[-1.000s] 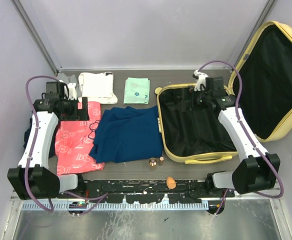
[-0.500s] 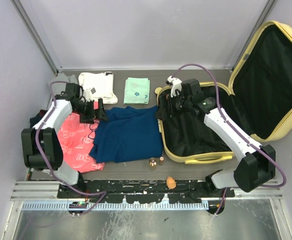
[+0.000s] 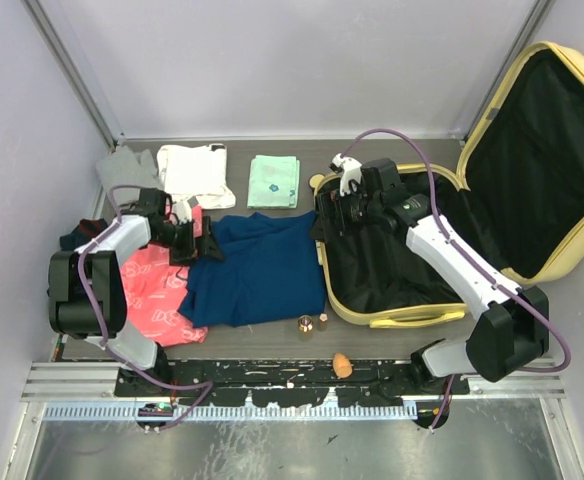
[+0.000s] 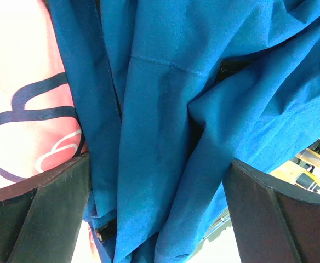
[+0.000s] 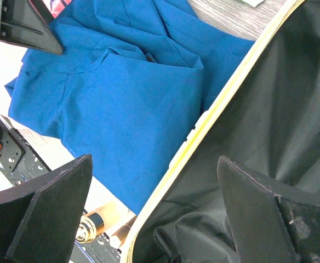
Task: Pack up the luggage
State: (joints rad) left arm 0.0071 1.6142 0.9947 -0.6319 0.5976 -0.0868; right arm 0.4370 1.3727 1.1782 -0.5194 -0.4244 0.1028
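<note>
My left gripper should next move back slightly and gently, and close on the blue garment's edge point(image 3: 203, 268) point(image 4: 149, 211) beside the pink garment, because folds already lie between the spread fingers.
The luggage point(image 3: 392, 316) lies open at the right, pale yellow shell with black lining, its lid point(image 3: 562, 150) leaning back. A blue garment point(image 3: 257, 265) is spread on the table just left of it. My left gripper point(image 3: 197, 240) is low over the garment's left edge, open. In the left wrist view, folds of the blue garment point(image 4: 160, 109) fill the space between the spread fingers of that gripper point(image 4: 157, 213). My right gripper point(image 3: 324, 225) hovers open over the luggage's left rim. In the right wrist view the gripper point(image 5: 154, 203) straddles the yellow rim point(image 5: 226, 104), holding nothing.
A pink printed garment point(image 3: 147, 290) lies left of the blue one. A white shirt point(image 3: 194, 170), a green folded cloth point(image 3: 274, 180) and a grey cloth point(image 3: 122, 165) sit at the back. Two small bottles point(image 3: 305, 325) and an orange item point(image 3: 341, 364) lie near the front edge.
My left gripper has moved right and down onto the blue garment's left edge. The right gripper swung left from the luggage's back to its left rim, then held still.
</note>
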